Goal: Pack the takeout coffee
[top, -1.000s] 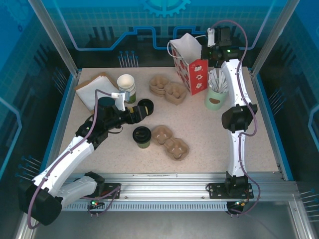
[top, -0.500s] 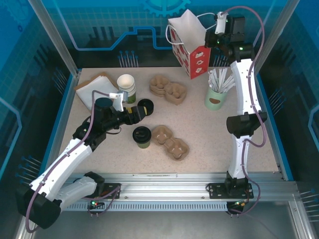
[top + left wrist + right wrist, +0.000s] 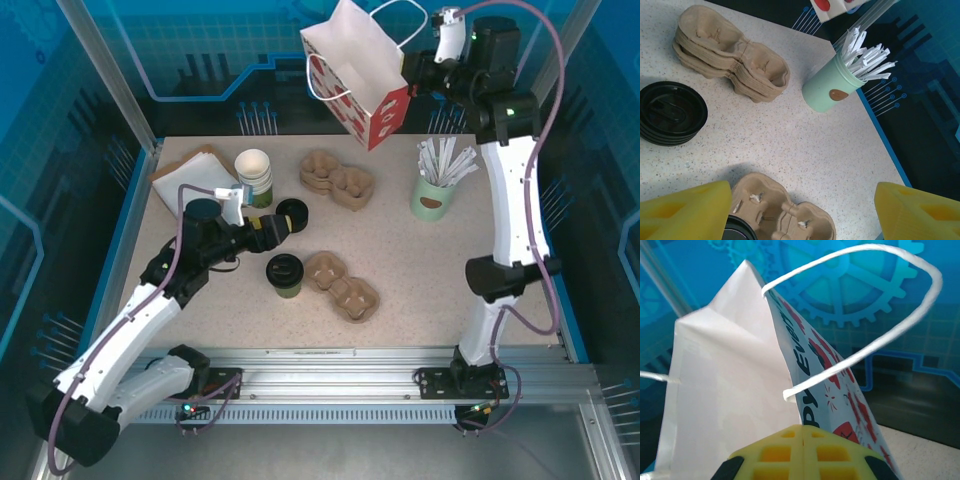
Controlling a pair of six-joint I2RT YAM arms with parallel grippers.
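Note:
My right gripper will next pull the bag (image 3: 730,390) back, lower it onto the bare tabletop beside the single carrier, below and back from the gripper, and release the bag's rim.
The takeout coffee (image 3: 285,274), a green cup with a black lid, stands upright on the table left of a single pulp carrier (image 3: 342,284). Its lid (image 3: 738,233) peeks in at the bottom edge of the left wrist view. My left gripper (image 3: 272,229) hovers open just behind the cup, its yellow jaws (image 3: 802,220) wide apart with nothing between them. High over the back of the table, my right gripper (image 3: 408,84) is shut on the rim of a white paper bag with red print (image 3: 355,70). The bag (image 3: 730,390) hangs tilted, mouth up and to the left, clear of the table.
A stack of black lids (image 3: 292,213) lies by the left gripper, with stacked lidless cups (image 3: 254,175) and napkins (image 3: 188,176) behind. A stack of pulp carriers (image 3: 338,180) and a mint cup of stirrers (image 3: 433,195) stand at the back.
The right arm has raised the bag off the table, carrying it up and to the left and tilting it. The left arm has barely moved.

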